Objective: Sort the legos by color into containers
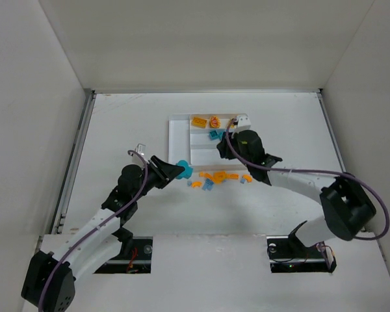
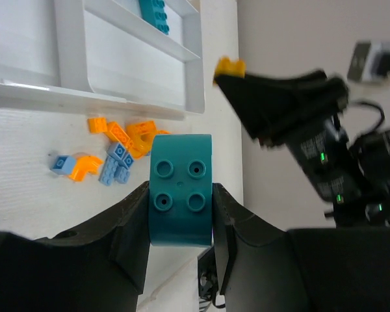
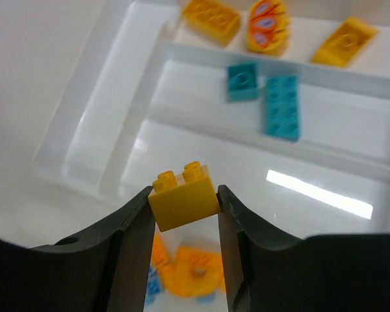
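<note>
Next, my right gripper moves outward and down over the empty right end of the tray's far section to let go of its yellow lego, since that section holds yellow legos.
My left gripper (image 2: 180,218) is shut on a teal curved lego (image 2: 180,188) and holds it above the table, left of the loose pile (image 1: 218,177). My right gripper (image 3: 184,211) is shut on a yellow lego (image 3: 184,201) over the near section of the white tray (image 1: 179,140). The tray's far section holds two yellow legos (image 3: 211,16) and a round yellow one with a red mark (image 3: 268,26). The middle section holds two teal legos (image 3: 281,107). Orange and light blue legos (image 2: 117,153) lie loose just in front of the tray.
The tray's narrow left section (image 3: 91,123) looks empty. White walls enclose the table on three sides. The right arm (image 1: 299,179) stretches across the table right of the pile.
</note>
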Available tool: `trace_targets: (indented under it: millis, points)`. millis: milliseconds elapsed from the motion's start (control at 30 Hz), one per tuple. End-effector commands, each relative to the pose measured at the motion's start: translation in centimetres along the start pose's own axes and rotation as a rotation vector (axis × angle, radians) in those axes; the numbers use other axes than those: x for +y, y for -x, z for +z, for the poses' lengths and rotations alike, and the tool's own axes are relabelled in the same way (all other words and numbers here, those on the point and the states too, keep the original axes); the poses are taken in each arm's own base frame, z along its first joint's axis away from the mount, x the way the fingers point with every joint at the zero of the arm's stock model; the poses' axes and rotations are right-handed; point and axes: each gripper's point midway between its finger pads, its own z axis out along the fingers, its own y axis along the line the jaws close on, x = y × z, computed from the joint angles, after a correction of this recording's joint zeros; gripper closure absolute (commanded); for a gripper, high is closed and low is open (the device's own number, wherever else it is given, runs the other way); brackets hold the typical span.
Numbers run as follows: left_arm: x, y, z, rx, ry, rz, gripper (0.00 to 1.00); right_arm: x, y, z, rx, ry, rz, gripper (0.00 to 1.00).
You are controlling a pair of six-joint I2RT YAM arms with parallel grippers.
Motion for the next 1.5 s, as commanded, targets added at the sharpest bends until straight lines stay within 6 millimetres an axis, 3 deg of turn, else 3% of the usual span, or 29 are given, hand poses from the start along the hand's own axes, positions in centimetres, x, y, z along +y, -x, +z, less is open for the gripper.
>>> trace_targets:
  millis: [0, 233, 400, 567, 700, 900, 1033, 1167, 1267, 1367, 1467]
  points:
    - [-3.0, 0.4, -0.1, -0.022, -0.112, 0.06, 0.85, -4.1, 4.2, 3.0, -0.089, -0.148, 0.102, 0.79]
    - [-2.4, -1.0, -0.2, 0.002, -0.114, 0.077, 0.83, -12.2, 6.7, 8.4, -0.096, -0.349, 0.157, 0.78]
    - [-1.5, -1.9, 0.1, 0.023, -0.108, 0.077, 0.83, -16.0, 7.3, 10.8, -0.085, -0.439, 0.169, 0.77]
    - [-1.1, -2.6, 0.3, 0.036, -0.105, 0.075, 0.82, -17.8, 7.2, 12.5, -0.06, -0.489, 0.168, 0.74]
    - [-0.8, -2.7, 0.5, 0.04, -0.102, 0.072, 0.81, -18.3, 6.8, 13.2, -0.048, -0.502, 0.164, 0.6]
    - [-1.2, -2.1, 0.7, 0.027, -0.102, 0.062, 0.81, -17.5, 8.4, 11.3, -0.089, -0.487, 0.173, 0.38]
    - [-1.4, -1.6, 1.2, 0.007, -0.102, 0.02, 0.8, -15.8, 9.4, 8.8, -0.143, -0.432, 0.199, 0.31]
    - [-2.0, -1.0, 1.7, -0.01, -0.124, -0.027, 0.8, -12.2, 9.3, 5.7, -0.171, -0.345, 0.251, 0.34]
    - [-3.0, 0.1, 1.9, -0.042, -0.158, -0.056, 0.8, -6.4, 7.5, 2.5, -0.17, -0.186, 0.318, 0.42]
    - [-4.0, 1.6, 2.2, -0.093, -0.193, -0.102, 0.8, 1.6, 5.1, -1.6, -0.184, 0.087, 0.416, 0.33]
    - [-5.4, 2.7, 2.5, -0.12, -0.244, -0.142, 0.8, 6.0, 4.2, -5.7, -0.245, 0.28, 0.544, 0.21]
